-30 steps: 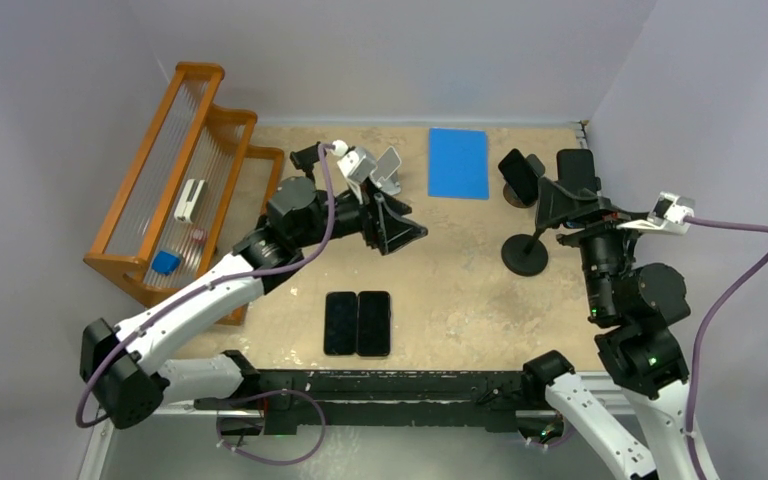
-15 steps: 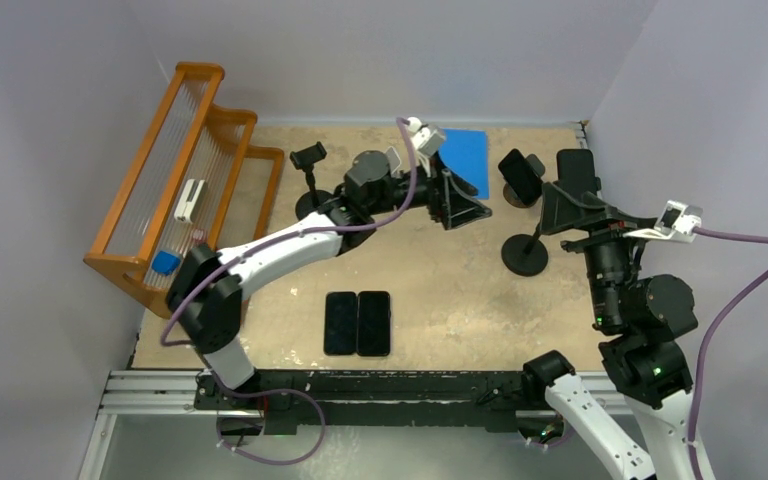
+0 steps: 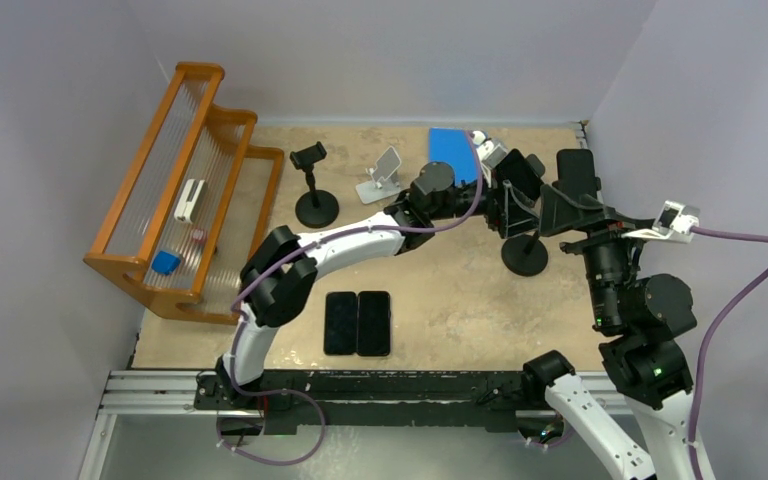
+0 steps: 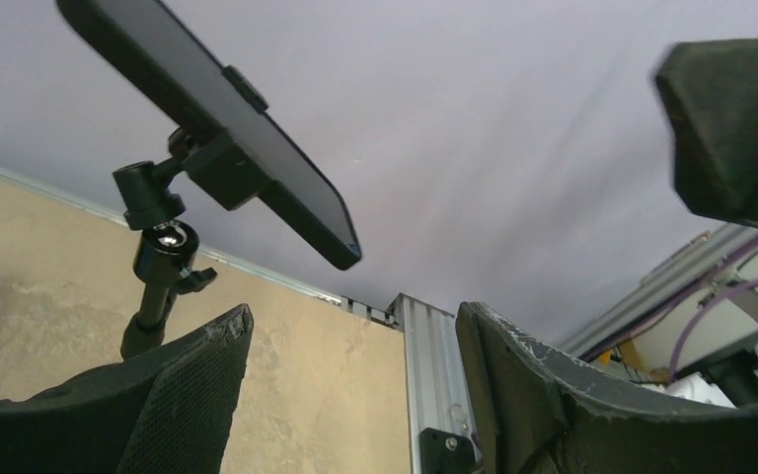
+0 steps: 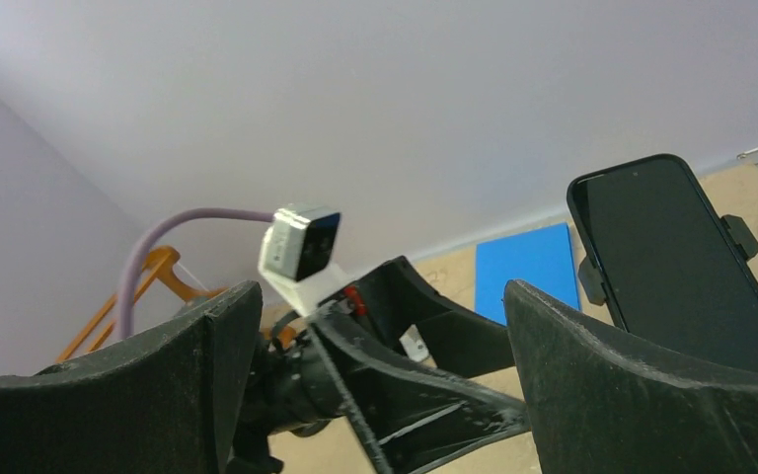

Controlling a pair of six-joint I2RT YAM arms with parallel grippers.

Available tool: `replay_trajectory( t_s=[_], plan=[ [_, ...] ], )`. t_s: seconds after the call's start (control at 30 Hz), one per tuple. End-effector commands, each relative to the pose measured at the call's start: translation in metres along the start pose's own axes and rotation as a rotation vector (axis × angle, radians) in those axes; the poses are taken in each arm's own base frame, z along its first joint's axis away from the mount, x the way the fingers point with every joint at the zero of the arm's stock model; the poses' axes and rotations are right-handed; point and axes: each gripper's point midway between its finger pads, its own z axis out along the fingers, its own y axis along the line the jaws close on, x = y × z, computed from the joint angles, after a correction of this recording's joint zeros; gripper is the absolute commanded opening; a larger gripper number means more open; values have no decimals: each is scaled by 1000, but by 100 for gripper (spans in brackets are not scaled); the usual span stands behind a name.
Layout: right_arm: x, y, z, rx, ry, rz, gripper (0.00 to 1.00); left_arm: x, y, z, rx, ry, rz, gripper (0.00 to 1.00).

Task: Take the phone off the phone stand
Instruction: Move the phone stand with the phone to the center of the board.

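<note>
I will next move my left gripper to the right in the top view, because the phone's bare lower end (image 3: 575, 193) (image 4: 314, 215) is on that side. I will turn its fingers to match the slant.
A black phone (image 3: 577, 168) sits in the clamp of a tall black stand whose round base (image 3: 525, 258) is at the right of the table. My left gripper (image 3: 516, 207) is open and empty, reaching across beside the stand's pole, just left of the phone. In the left wrist view the phone (image 4: 227, 118) is up and to the left of the open gripper (image 4: 353, 326), above the stand's ball joint (image 4: 158, 242). My right gripper (image 3: 560, 205) is open and empty, close by the phone. The right wrist view shows the phone (image 5: 686, 267) right of the gripper (image 5: 383, 296).
A second small black stand (image 3: 518, 178) is just behind. A blue mat (image 3: 458, 160) lies at the back. Two phones (image 3: 357, 323) lie flat near the front. An empty black stand (image 3: 315, 195), a white stand (image 3: 380, 175) and a wooden rack (image 3: 185, 190) are at the left.
My left arm has swung far to the right, from the middle-left of the table to beside the tall stand. It stays open. My right arm has barely moved.
</note>
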Motion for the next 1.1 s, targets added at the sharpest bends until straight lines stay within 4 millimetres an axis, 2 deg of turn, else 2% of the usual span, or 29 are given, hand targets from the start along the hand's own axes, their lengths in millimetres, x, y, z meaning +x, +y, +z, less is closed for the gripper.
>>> replay_trajectory(
  t_s=[0.0,0.17,0.37,0.63,0.93,1.07],
  plan=[
    [-28,15,-19,-82,-70,45,93,-33,2,16,-19,-117,-5,74],
    [-24,16,-19,-89,-60,53,93,-34,9,26,-11,-143,-16,74],
    [-25,18,-21,-97,-59,58,93,-16,13,39,19,-112,-80,73],
    [-27,19,-24,-105,-57,55,93,-4,14,50,20,-83,-159,68],
    [-32,19,-26,-102,-66,55,93,-3,3,61,4,-86,-189,63],
    [-33,18,-28,-101,-70,55,93,-3,5,66,-22,-76,-211,59]
  ],
)
